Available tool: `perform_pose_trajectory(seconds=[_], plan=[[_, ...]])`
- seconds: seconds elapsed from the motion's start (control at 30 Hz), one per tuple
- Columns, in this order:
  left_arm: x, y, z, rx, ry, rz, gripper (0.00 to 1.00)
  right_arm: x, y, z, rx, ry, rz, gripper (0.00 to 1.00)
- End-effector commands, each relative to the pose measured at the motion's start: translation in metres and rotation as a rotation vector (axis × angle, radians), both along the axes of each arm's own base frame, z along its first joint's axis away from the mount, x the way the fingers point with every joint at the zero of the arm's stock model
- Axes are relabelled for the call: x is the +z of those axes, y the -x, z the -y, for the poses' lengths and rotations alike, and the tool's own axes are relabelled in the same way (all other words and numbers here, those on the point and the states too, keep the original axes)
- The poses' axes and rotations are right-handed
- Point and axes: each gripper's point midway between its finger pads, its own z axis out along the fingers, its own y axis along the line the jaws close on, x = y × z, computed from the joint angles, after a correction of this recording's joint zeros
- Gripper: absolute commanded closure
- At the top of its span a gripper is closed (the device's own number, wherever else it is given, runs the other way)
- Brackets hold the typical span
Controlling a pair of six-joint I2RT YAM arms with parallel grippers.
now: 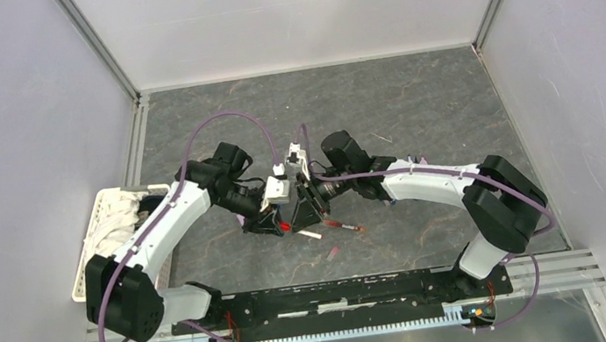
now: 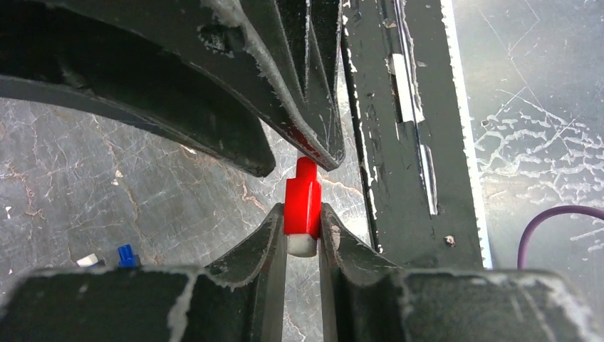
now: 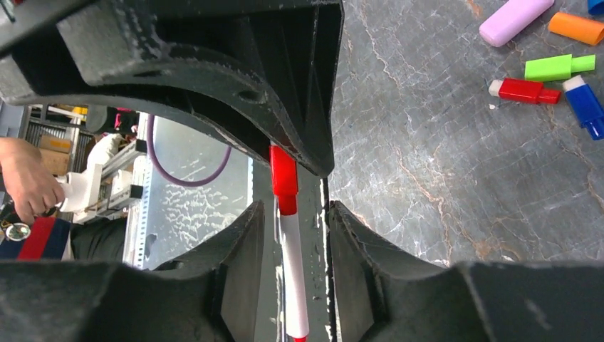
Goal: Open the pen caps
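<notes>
My right gripper's fingers surround the pen's white body [image 3: 293,274] beside the red cap and will close almost in place next.
My left gripper [image 2: 302,212] is shut on a red pen cap [image 2: 303,203], which has a white stub at its near end. In the top view the left gripper [image 1: 280,223] meets my right gripper [image 1: 309,214] above the table's middle. From the cap [image 3: 283,169] a white pen barrel [image 3: 293,274] runs between the right gripper's [image 3: 293,211] fingers. They stand open on either side of it, with a gap on both sides. Loose caps lie on the table: lilac [image 3: 514,20], orange [image 3: 575,28], green [image 3: 559,68], red [image 3: 523,90], blue [image 3: 585,107].
A white basket [image 1: 108,228] stands at the table's left edge. Other pens [image 1: 347,226] [image 1: 333,251] lie in front of the grippers. A black rail [image 1: 342,294] runs along the near edge. A small blue cap [image 2: 127,254] lies on the stone-patterned top.
</notes>
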Motion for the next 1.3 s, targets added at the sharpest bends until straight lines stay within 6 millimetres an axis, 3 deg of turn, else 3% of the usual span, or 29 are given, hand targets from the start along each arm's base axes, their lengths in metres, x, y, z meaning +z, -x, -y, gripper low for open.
perform_pose_trajectory(seconds=[0.0, 0.3, 0.37, 0.43, 0.63, 0.77, 0.87, 1.0, 1.03, 1.13, 1.17, 1.27], plan=[[0.015, -0.007, 0.009, -0.01, 0.045, 0.037, 0.98, 0.005, 0.003, -0.004, 0.019, -0.055, -0.007, 0.55], [0.03, -0.014, 0.012, 0.001, 0.064, 0.076, 0.98, -0.004, 0.01, -0.004, 0.055, -0.053, -0.049, 0.66], [0.031, -0.015, 0.012, 0.002, 0.063, 0.083, 0.98, -0.001, 0.01, -0.004, 0.055, -0.063, -0.045, 0.78], [0.029, -0.017, 0.01, 0.006, 0.049, 0.093, 0.98, 0.002, 0.01, -0.003, 0.053, -0.068, -0.039, 1.0], [0.025, -0.037, -0.014, 0.049, -0.052, 0.184, 0.98, -0.02, 0.01, 0.024, 0.007, 0.012, -0.032, 1.0], [0.025, -0.062, -0.047, 0.099, -0.122, 0.24, 0.98, -0.044, 0.021, 0.049, -0.012, 0.103, -0.025, 1.0], [0.023, -0.078, -0.067, 0.133, -0.168, 0.264, 0.98, -0.051, 0.027, 0.062, -0.021, 0.14, -0.014, 1.0], [0.022, -0.079, -0.067, 0.15, -0.143, 0.251, 0.98, -0.05, 0.024, 0.07, -0.052, 0.145, 0.004, 1.0], [0.024, -0.074, -0.062, 0.146, -0.107, 0.229, 0.96, -0.047, 0.022, 0.069, -0.056, 0.14, 0.006, 1.0], [0.025, -0.048, -0.038, 0.096, -0.027, 0.157, 0.59, -0.033, 0.017, 0.056, -0.045, 0.094, -0.018, 1.0], [0.022, -0.035, -0.025, 0.049, -0.027, 0.152, 0.51, -0.028, 0.015, 0.051, -0.035, 0.077, -0.026, 1.0], [0.01, -0.02, -0.003, 0.015, -0.049, 0.205, 0.42, -0.016, 0.014, 0.034, 0.003, 0.035, -0.07, 1.0]])
